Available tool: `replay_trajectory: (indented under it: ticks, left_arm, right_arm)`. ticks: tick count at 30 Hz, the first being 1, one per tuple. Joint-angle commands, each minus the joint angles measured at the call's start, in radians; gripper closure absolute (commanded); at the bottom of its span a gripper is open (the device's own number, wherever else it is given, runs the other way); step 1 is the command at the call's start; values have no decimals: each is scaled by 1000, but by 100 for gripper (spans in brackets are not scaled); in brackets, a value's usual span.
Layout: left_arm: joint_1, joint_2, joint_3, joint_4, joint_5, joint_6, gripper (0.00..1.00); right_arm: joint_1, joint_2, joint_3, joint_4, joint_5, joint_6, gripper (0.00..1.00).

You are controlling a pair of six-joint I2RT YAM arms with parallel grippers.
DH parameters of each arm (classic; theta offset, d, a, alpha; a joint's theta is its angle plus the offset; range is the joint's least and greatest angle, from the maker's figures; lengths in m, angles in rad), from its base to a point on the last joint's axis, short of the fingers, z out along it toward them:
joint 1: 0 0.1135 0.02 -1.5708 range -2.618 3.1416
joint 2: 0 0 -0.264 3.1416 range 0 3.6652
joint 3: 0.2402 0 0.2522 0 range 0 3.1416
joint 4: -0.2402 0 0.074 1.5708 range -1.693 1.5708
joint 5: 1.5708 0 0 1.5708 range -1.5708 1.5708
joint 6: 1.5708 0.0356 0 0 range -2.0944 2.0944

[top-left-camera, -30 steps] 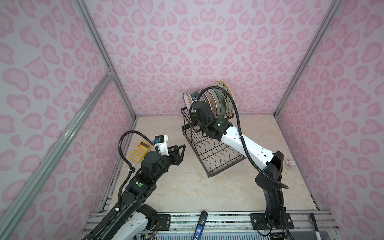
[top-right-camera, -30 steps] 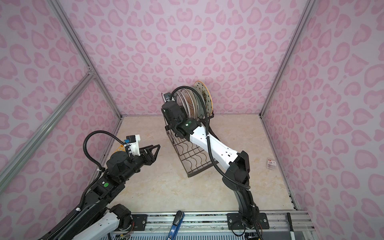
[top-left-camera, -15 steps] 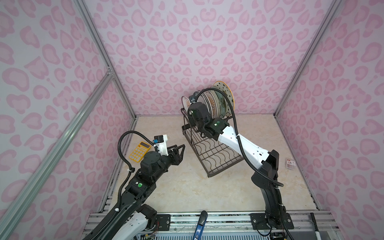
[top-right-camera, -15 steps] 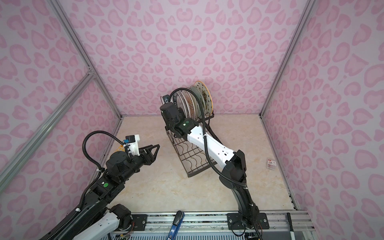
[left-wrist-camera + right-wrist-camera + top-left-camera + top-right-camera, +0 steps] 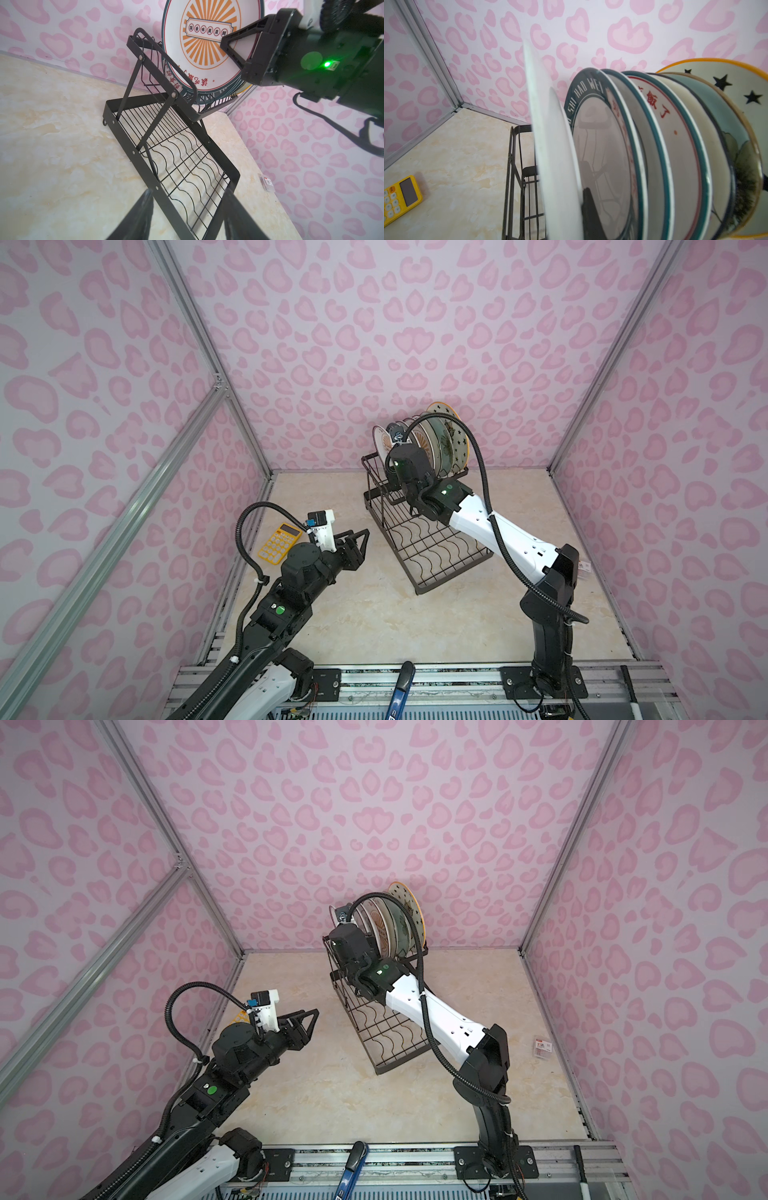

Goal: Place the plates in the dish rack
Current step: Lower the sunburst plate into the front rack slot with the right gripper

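My right gripper is above the raised basket's end slot point(image 5: 385, 477) and is holding the upright orange sunburst plate. I should lower the orange plate into that slot, beside the lettered plate, and let go of the orange plate's rim.
The black wire dish rack point(image 5: 440, 556) point(image 5: 386, 1036) point(image 5: 128, 133) stands at the back middle. Several plates stand on edge in its raised basket, among them a dark-green-rimmed lettered one point(image 5: 583, 89) and a starred yellow-rimmed one point(image 5: 459, 439) point(image 5: 737, 83). My right gripper point(image 5: 225, 44) point(image 5: 577, 207) is shut on the rim of an orange sunburst plate point(image 5: 199, 31) point(image 5: 380, 443) at the left end of that row. The plate's lower edge sits down inside the basket. My left gripper point(image 5: 361, 539) point(image 5: 313, 1017) point(image 5: 188, 193) hangs open and empty above the table, left of the rack.
A yellow calculator point(image 5: 280, 541) point(image 5: 400, 197) lies by the left wall. A small packet point(image 5: 542, 1046) point(image 5: 267, 182) lies near the right wall. A blue-handled tool point(image 5: 401, 693) rests on the front rail. The pink walls close in on three sides.
My right arm has shifted slightly at the raised basket with the sunburst plate still in its grip. The left arm has stayed where it was.
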Motion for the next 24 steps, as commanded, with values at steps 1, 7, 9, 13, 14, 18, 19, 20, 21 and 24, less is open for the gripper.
replay_trajectory:
  ticks: [1, 7, 9, 13, 14, 18, 19, 20, 21, 24]
  left_arm:
    - [1, 1, 4, 14, 16, 8, 44]
    - [3, -9, 7, 3, 13, 12, 44]
    - [3, -13, 8, 1, 12, 13, 44]
    - [6, -18, 10, -5, 12, 14, 44]
    - [6, -19, 7, -7, 10, 14, 44]
    - [7, -21, 8, -11, 11, 14, 44]
    - [8, -22, 7, -11, 10, 14, 44]
    - [9, -22, 7, -11, 11, 14, 44]
    - [9, -24, 8, -11, 11, 14, 44]
    - [9, -24, 6, -13, 12, 14, 44]
  right_arm:
    - [1, 5, 0, 44, 15, 0, 100]
    - [2, 33, 25, 27, 16, 6, 100]
    - [0, 46, 33, 19, 12, 12, 100]
    - [-3, 69, 42, 3, 12, 22, 100]
    - [-4, 73, 44, 1, 10, 26, 100]
    - [-5, 81, 44, -8, 9, 38, 100]
    - [-6, 85, 43, -9, 9, 40, 100]
    - [-5, 84, 41, -10, 9, 41, 100]
    - [-5, 84, 38, -10, 9, 43, 100]
    - [-6, 78, 25, -4, 10, 46, 100]
